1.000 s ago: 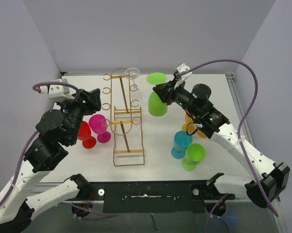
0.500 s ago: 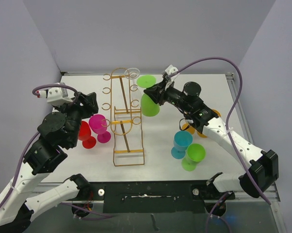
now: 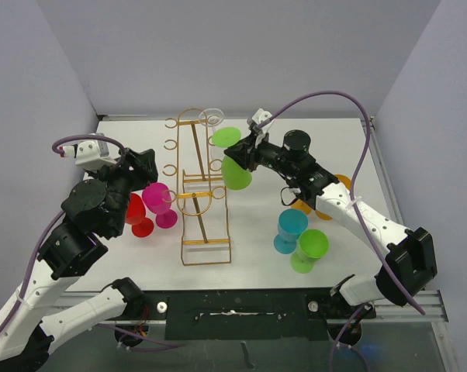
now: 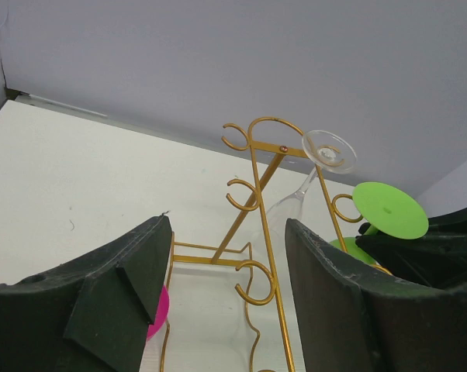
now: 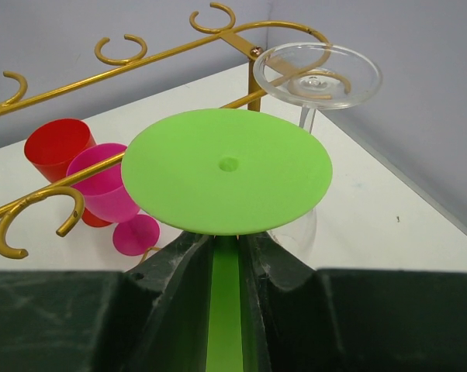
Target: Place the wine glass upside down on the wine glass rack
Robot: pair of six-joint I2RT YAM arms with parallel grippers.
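Note:
The right gripper moves toward the rack (image 3: 205, 203) next and brings the green glass's stem into the ring hook beside the clear glass (image 3: 211, 118), since that hook is empty.
The gold wire wine glass rack (image 3: 205, 203) stands mid-table, ring hooks down both sides; it also shows in the left wrist view (image 4: 258, 225) and the right wrist view (image 5: 133, 54). A clear wine glass (image 3: 211, 118) hangs upside down at its far right hook (image 4: 326, 151) (image 5: 317, 75). My right gripper (image 3: 243, 153) is shut on the stem of a green wine glass (image 3: 232, 159), held upside down with its foot (image 5: 227, 169) up, right beside the rack's right side. My left gripper (image 3: 140, 165) is open and empty, left of the rack.
A red glass (image 3: 137, 215) and a magenta glass (image 3: 159, 203) stand left of the rack. A teal glass (image 3: 289, 229), another green glass (image 3: 309, 249) and an orange one (image 3: 326, 194) stand at the right, under my right arm.
My right gripper has carried the green glass leftward, from a little right of the rack to right beside its right hooks. The left arm has shifted slightly.

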